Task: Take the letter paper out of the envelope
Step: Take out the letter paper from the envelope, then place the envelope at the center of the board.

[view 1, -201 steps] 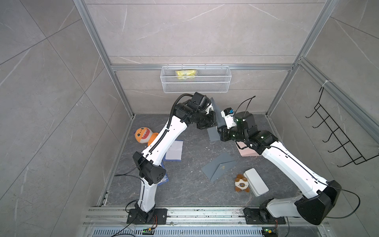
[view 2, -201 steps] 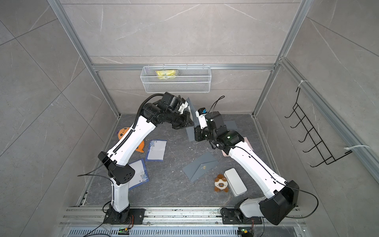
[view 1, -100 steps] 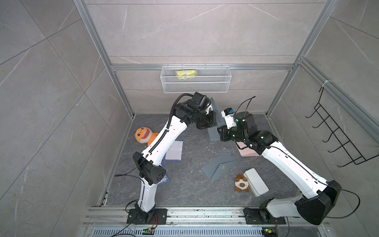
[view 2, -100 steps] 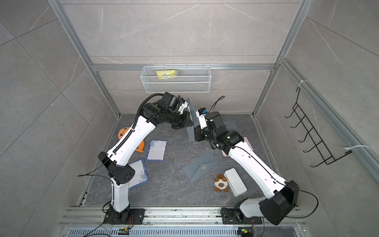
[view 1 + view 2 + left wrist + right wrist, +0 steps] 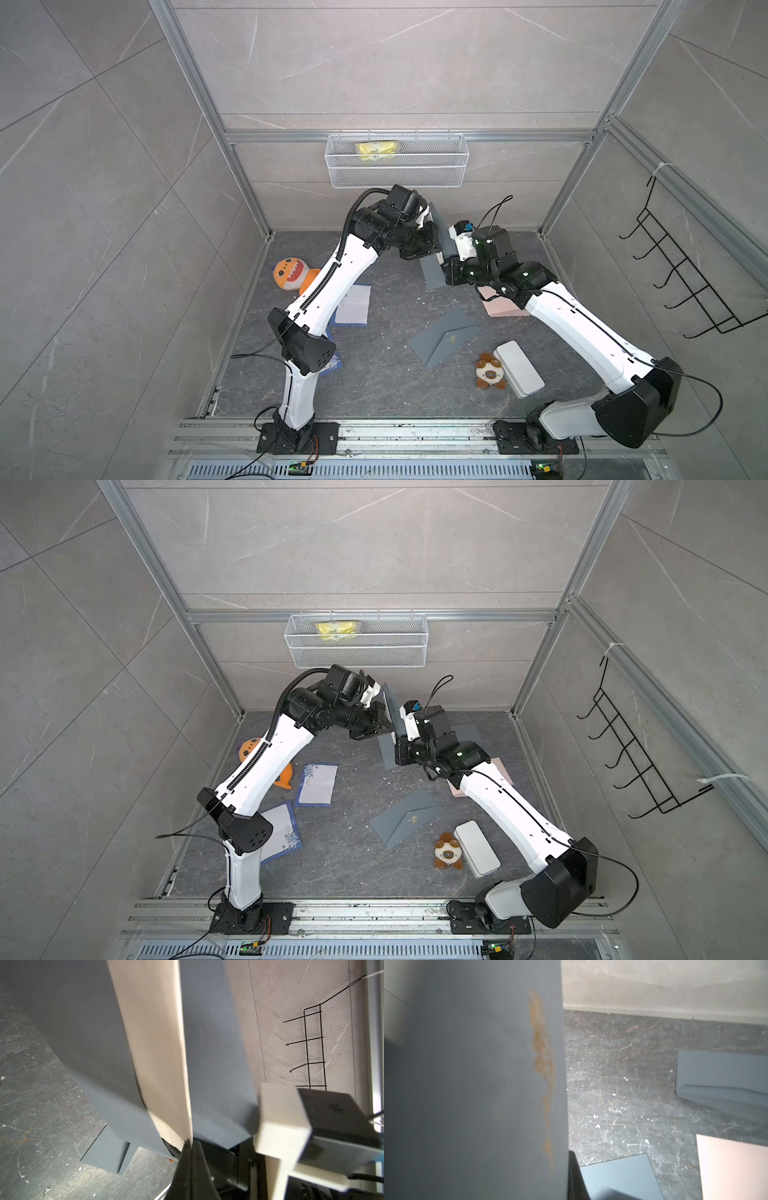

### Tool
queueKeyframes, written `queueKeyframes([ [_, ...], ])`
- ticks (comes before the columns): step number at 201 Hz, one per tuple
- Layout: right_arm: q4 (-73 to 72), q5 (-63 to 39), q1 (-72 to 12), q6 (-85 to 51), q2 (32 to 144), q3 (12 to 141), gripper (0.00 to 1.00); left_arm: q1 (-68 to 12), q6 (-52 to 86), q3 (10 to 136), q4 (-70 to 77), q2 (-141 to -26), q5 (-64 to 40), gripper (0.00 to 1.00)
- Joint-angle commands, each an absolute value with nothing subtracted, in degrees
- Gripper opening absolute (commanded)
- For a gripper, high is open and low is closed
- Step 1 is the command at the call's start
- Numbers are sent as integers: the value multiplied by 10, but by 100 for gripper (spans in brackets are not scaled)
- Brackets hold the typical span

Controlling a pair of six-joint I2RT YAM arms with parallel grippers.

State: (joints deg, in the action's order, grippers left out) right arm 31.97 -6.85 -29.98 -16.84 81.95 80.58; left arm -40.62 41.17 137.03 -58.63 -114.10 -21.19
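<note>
I will next use my right gripper to lower the envelope onto the bare floor by the back wall (image 5: 600,1088) below, off the paper that my left gripper is pinching, and let go of the envelope.
A grey envelope (image 5: 439,232) (image 5: 392,712) is held upright in the air between both arms at the back middle. In the left wrist view, a cream letter paper (image 5: 158,1053) stands between the envelope's (image 5: 87,1032) two grey sides. My left gripper (image 5: 188,1145) (image 5: 430,248) is shut on the paper's lower corner. The right wrist view is half filled by the envelope's face (image 5: 467,1084) with its gold mark. My right gripper (image 5: 569,1169) (image 5: 446,266) is shut on the envelope's edge, and one black finger (image 5: 574,1178) shows beside it.
On the floor lie other grey envelopes (image 5: 443,338) (image 5: 430,274), a pink sheet (image 5: 498,306), blue-edged sheets (image 5: 353,305), an orange plush (image 5: 289,272), a small plush (image 5: 490,372) and a white box (image 5: 519,368). A wire basket (image 5: 397,168) hangs on the back wall, a black hook rack (image 5: 685,270) on the right wall.
</note>
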Motion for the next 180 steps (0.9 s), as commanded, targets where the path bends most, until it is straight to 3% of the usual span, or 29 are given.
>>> queueKeyframes([
  [1,337,-85,-289,-189,826,813,0,-407,426,1397,-555,-1102,-235,0],
  [111,340,-106,-240,-263,876,807,0,-366,477,1363,-458,-1056,-276,0],
  [180,212,-230,-193,-370,992,819,0,-289,511,1101,-365,-934,-292,0],
])
